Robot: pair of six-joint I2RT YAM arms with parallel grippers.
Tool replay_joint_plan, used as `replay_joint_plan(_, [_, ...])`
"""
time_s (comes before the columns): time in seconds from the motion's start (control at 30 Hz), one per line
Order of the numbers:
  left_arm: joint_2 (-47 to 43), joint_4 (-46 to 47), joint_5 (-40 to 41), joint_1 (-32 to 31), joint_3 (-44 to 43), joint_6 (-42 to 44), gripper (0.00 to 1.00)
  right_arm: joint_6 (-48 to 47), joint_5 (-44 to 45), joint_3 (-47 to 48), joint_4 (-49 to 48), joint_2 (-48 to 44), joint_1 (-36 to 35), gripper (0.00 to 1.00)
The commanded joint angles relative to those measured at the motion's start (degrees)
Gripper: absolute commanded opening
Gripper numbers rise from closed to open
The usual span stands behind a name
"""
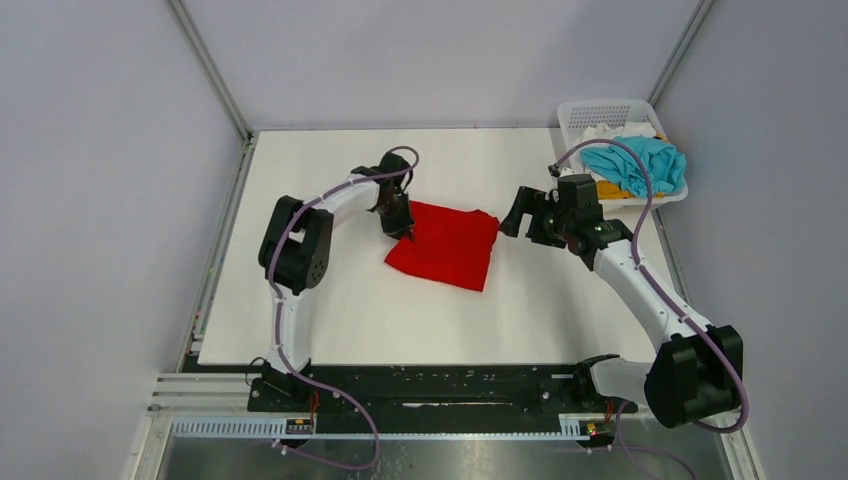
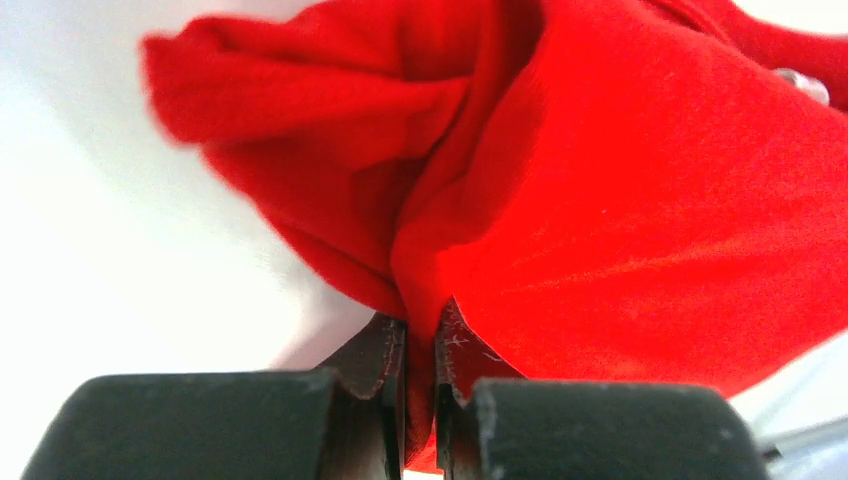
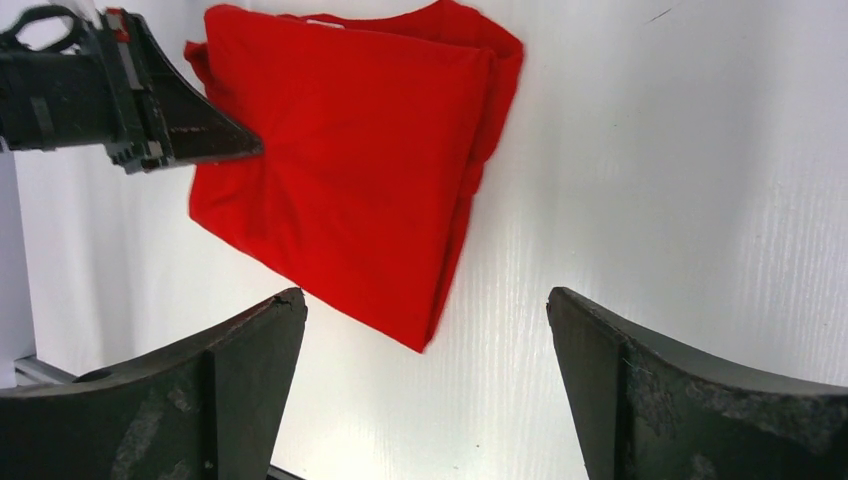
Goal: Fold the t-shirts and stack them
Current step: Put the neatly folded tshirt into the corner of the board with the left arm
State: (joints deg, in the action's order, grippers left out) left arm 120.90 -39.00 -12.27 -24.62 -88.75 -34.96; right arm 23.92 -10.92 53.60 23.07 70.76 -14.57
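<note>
My left gripper will drag the red t-shirt [image 1: 446, 244] to the empty far corner of the table next and let go of it there, since that corner is outward, to the left in the top view.
The red t-shirt [image 1: 446, 244] lies folded into a rough square in the middle of the table. My left gripper [image 1: 403, 232] is shut on its left edge; in the left wrist view red cloth [image 2: 620, 200] is pinched between the fingers [image 2: 385, 350]. My right gripper [image 1: 512, 214] is open and empty, just right of the shirt's right edge; its view shows the folded shirt [image 3: 350, 170] and the left gripper [image 3: 180, 130] beyond. The turquoise-blue shirt [image 1: 640, 163], a white one [image 1: 618, 130] and an orange-yellow one [image 1: 612, 190] lie in the basket.
The white perforated basket [image 1: 590, 110] stands at the table's back right corner. Grey walls enclose the white table [image 1: 330, 320] on three sides. A black rail [image 1: 440, 385] runs along the near edge.
</note>
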Motion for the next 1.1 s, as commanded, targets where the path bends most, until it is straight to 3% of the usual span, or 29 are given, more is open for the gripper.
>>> replay_joint_plan(0.0, [2.1, -6.4, 14.9, 2.9, -8.9, 1.8, 0.0, -1.7, 2.9, -0.1, 0.0, -2.0, 0.3, 0.99])
replay_joint_plan(0.33, [5.8, -11.3, 24.6, 13.3, -21.1, 9.7, 0.0, -3.3, 9.1, -0.2, 0.3, -2.4, 0.4, 1.0])
replay_joint_plan(0.63, [16.2, -13.5, 21.5, 24.5, -41.1, 16.8, 0.03, -4.1, 14.2, -0.4, -0.8, -1.2, 0.4, 0.99])
replay_joint_plan(1.07, [22.1, -4.5, 16.8, 34.0, -50.5, 22.6, 0.17, -4.5, 15.6, -0.9, -1.5, 1.3, 0.4, 1.0])
